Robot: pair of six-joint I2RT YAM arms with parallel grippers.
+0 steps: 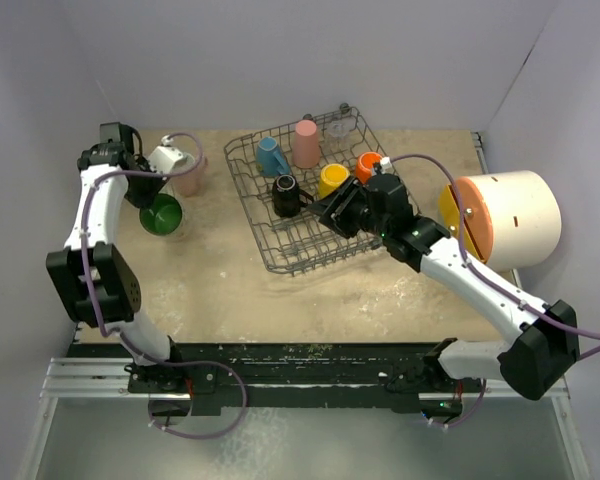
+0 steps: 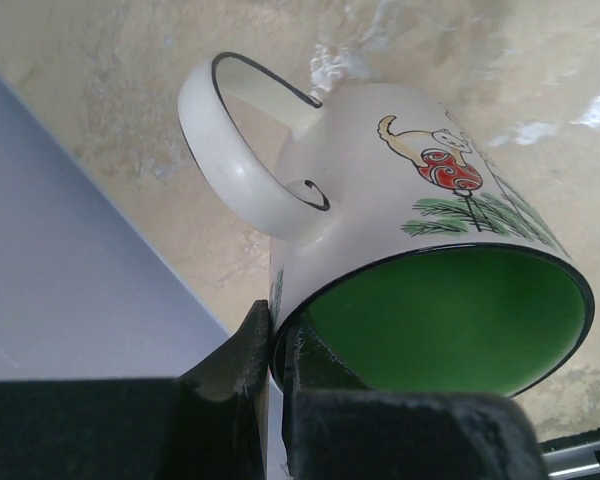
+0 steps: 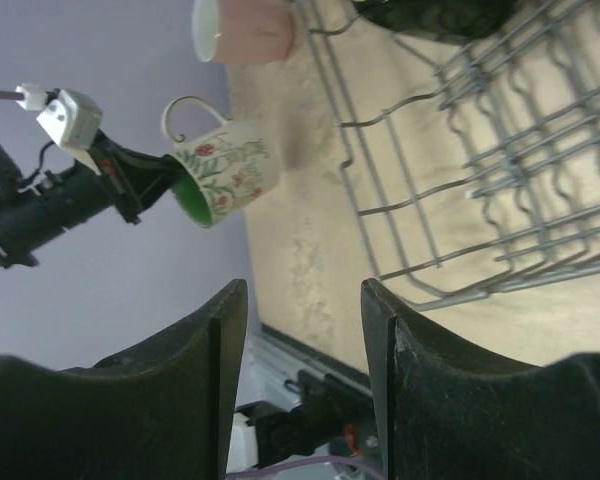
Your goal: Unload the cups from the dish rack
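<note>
My left gripper lowers the cream mug outward next and releases its rim, since bare tabletop beside the pale pink mug lies below and slightly outward.
The dark wire dish rack (image 1: 280, 250) holds a blue cup (image 1: 271, 155), a tall pink tumbler (image 1: 306, 143), a clear glass (image 1: 338, 123), a yellow cup (image 1: 332, 178), an orange cup (image 1: 368, 165) and a black cup (image 1: 286, 195). My left gripper (image 1: 147, 193) is shut on the rim of the cream mug with green inside (image 1: 162, 215), left of the rack; the mug (image 2: 410, 230) is tilted, one finger (image 2: 242, 390) outside the rim and one inside. A pale pink mug (image 1: 187, 175) stands behind it. My right gripper (image 1: 335, 212) is open and empty over the rack's right part, near the black cup.
A big white cylinder (image 1: 515, 215) with an orange-yellow end (image 1: 465, 222) lies at the right edge. Purple walls close in the left side and the back. In the right wrist view the rack's wires (image 3: 480, 150) are on the right and the held mug (image 3: 225, 172) is on the left.
</note>
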